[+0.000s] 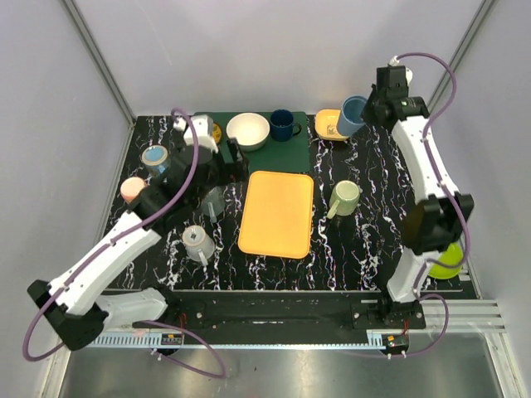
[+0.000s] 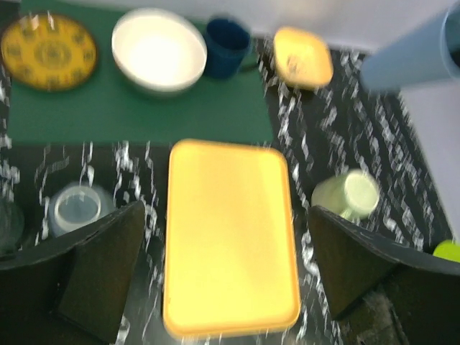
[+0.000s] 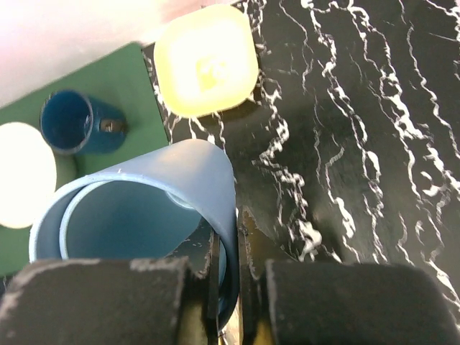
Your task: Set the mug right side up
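Observation:
The mat's near corner [image 1: 290, 157] beside the mug is bare, so the robot's right gripper will carry the light blue cup left in the top view and down onto that corner.
My right gripper [image 1: 371, 106] is shut on the wall of a light blue cup [image 1: 353, 114], one finger inside and one outside. It holds the cup tilted in the air above the back right of the table. The cup's open mouth faces the right wrist camera [image 3: 129, 215]. A pale green mug [image 1: 344, 197] sits on the black marbled table right of the orange tray; it seems to stand mouth down, and it shows in the left wrist view [image 2: 348, 195]. My left gripper [image 2: 226, 273] is open and empty, held high over the tray's left side [image 1: 224, 166].
An orange tray [image 1: 276, 213] lies mid-table. A green mat [image 1: 290, 149] at the back holds a white bowl [image 1: 247, 130], a dark blue mug [image 1: 284, 124] and a yellow plate [image 2: 49, 52]. A yellow square bowl [image 1: 329, 124] sits under the held cup. Grey cups [image 1: 197, 242] stand at the left.

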`<state>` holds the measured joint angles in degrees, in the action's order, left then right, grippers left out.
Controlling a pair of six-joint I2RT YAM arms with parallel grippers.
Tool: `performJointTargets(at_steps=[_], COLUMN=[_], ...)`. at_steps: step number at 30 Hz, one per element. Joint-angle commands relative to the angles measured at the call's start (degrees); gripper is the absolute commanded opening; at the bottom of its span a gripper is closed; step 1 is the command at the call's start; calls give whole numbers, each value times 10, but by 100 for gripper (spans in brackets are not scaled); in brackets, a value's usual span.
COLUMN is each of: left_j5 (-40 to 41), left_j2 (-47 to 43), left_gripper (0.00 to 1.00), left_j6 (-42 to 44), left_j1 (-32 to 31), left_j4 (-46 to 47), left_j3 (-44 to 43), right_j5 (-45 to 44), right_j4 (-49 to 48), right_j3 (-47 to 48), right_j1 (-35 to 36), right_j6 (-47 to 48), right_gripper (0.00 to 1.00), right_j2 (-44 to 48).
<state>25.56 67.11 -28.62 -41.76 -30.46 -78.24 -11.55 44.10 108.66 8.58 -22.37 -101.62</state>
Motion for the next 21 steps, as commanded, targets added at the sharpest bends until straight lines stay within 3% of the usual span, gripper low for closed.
performJointTargets(at_steps=[1, 3, 5, 9, 21], left_j5=[-41, -42, -32, -19, -25], left_j2=[-95, -145, -180, -253, -255], left_gripper=[99, 99, 99, 99, 99], left_j6=[-49, -65, -74, -93, -99], left_j1=[-1, -2, -1, 0, 0], left_j4=[47, 46, 41, 40, 16], left_j3=[149, 192, 249, 318, 359], right_j5=[56, 112, 115, 106, 44], right_j4=[-17, 1, 31, 32, 120], right_j3=[114, 183, 244, 274, 420], right_j1=[-1, 3, 27, 62, 114], right_j6=[-34, -32, -15, -5, 24], right_gripper=[0, 0, 0, 0, 4], right_j2=[-95, -157, -208, -255, -410])
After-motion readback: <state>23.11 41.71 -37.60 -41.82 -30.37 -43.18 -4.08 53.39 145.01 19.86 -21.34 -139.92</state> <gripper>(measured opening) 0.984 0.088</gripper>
